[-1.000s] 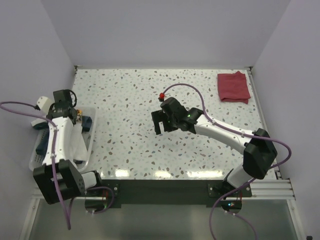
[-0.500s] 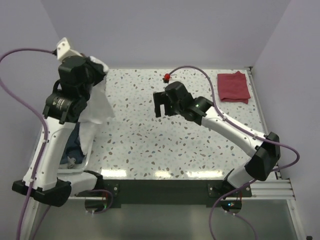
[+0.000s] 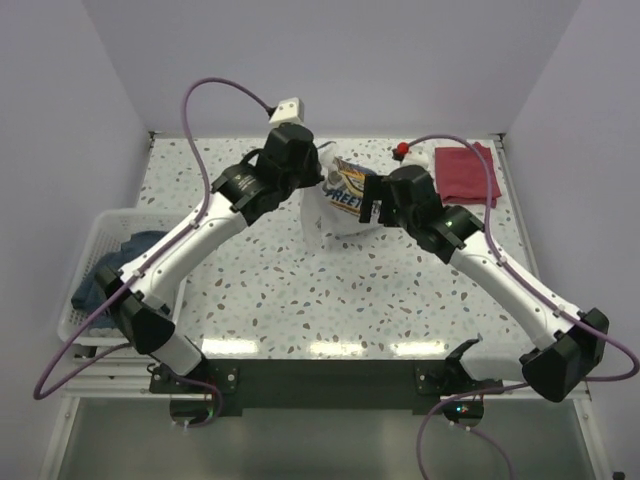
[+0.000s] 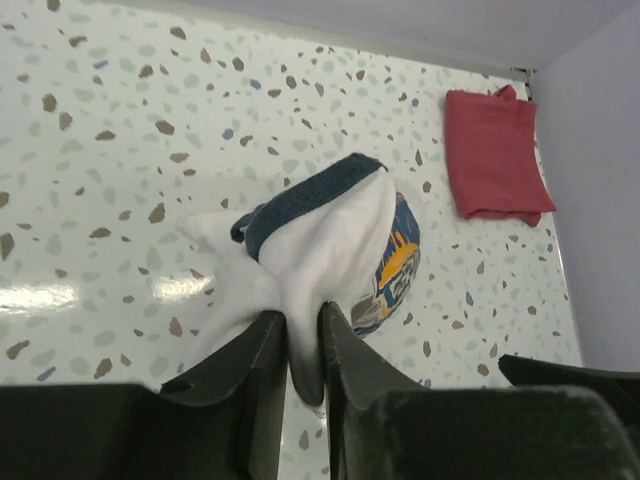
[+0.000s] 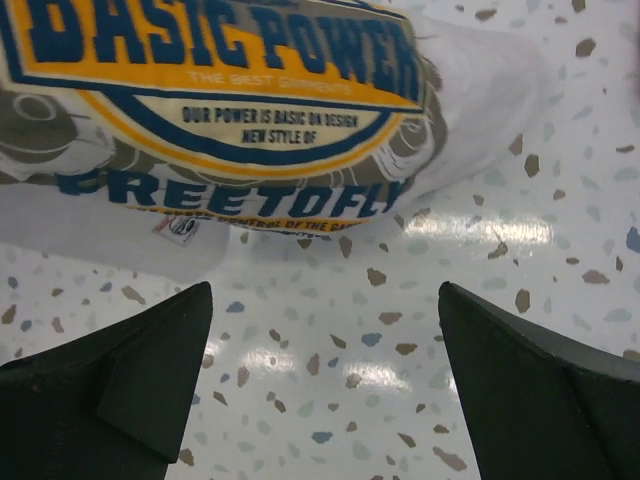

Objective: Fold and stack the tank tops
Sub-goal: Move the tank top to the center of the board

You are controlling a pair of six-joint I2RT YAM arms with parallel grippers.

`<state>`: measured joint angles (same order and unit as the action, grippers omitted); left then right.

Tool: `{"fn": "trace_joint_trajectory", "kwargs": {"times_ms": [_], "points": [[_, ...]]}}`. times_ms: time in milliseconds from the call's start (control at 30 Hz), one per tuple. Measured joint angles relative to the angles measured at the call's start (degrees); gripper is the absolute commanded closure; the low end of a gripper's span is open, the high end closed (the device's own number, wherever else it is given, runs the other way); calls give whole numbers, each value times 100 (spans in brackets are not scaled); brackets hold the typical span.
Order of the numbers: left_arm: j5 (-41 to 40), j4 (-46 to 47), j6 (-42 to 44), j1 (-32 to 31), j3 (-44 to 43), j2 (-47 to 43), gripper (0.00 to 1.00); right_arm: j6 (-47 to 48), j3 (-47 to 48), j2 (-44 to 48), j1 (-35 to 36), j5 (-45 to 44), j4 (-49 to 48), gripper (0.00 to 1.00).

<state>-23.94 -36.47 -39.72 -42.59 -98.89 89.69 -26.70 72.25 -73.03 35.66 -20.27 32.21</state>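
My right gripper is above the white tank top's lower edge, which lies to its left in the top view, so it needs to move down and across to that edge next.
The white tank top (image 3: 332, 212) with navy trim and a blue-yellow print hangs bunched over the back middle of the table, its lower part reaching the tabletop. My left gripper (image 3: 314, 180) is shut on a fold of it; in the left wrist view the white tank top (image 4: 330, 235) is pinched between the two dark fingers (image 4: 262, 350). My right gripper (image 3: 374, 206) stands open just to its right. In the right wrist view the print of the white tank top (image 5: 230, 90) fills the top, with bare table between the jaws. The dark red tank top (image 3: 467, 173) lies folded at the back right corner.
A white basket (image 3: 98, 238) stands at the table's left edge with a blue cloth (image 3: 112, 268) in it. Purple cables loop above both arms. The table's back wall is close behind the hanging top.
My left arm has swung from the basket at the left across to the back middle, carrying the white tank top. The right gripper has moved back and right, still open.
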Motion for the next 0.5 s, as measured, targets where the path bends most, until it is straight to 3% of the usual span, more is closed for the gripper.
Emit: {"fn": "trace_joint_trajectory", "kwargs": {"times_ms": [33,167,233,500], "points": [[92,96,-24,55,66,142,72,-44,-181,24,2,2,-17,2],[669,573,-26,437,522,503,44,-219,-940,-42,31,125,-109,4],[901,704,-11,754,914,546,36,-293,-1237,-105,79,177,-125,5],[1220,1071,-33,1362,2680,63,36,-455,-1335,-708,1353,-81,-321,17]]}}
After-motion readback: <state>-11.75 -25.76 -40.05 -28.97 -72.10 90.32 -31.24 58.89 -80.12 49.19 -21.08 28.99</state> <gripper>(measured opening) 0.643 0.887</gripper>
